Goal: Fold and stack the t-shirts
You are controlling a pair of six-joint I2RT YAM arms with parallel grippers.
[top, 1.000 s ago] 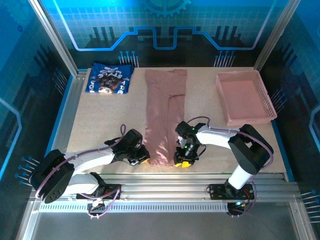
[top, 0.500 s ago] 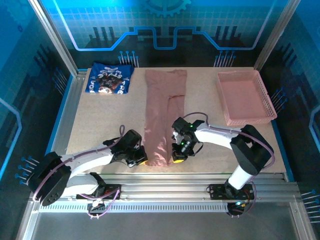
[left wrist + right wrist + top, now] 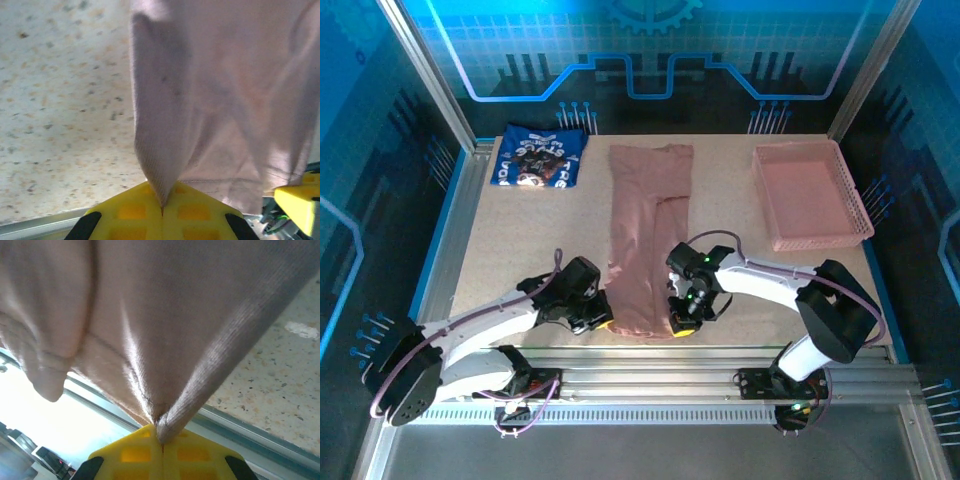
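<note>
I need to move the shirt's corner up and outward with my left gripper next, over the middle of the pink strip (image 3: 648, 205), and then let it go, because the shirt still lies long.
The dusty pink t-shirt (image 3: 645, 225) lies as a long narrow strip down the middle of the table, collar end at the back. My left gripper (image 3: 603, 321) is shut on its near left corner, and the cloth (image 3: 165, 150) runs up from between the yellow fingers (image 3: 130, 212). My right gripper (image 3: 680, 324) is shut on the near right corner; the fabric (image 3: 170, 365) is pinched between its yellow fingers (image 3: 135, 455) and lifted off the table. The navy blue printed t-shirt (image 3: 538, 157) lies folded at the back left.
A pink plastic lattice basket (image 3: 813, 193) stands at the back right. The aluminium rail (image 3: 650, 365) of the table's near edge runs just in front of both grippers. The speckled tabletop (image 3: 520, 240) stretches left of the pink shirt.
Both grippers closed on the near corners of the pink shirt. The near hem has lifted and bunched slightly between them.
</note>
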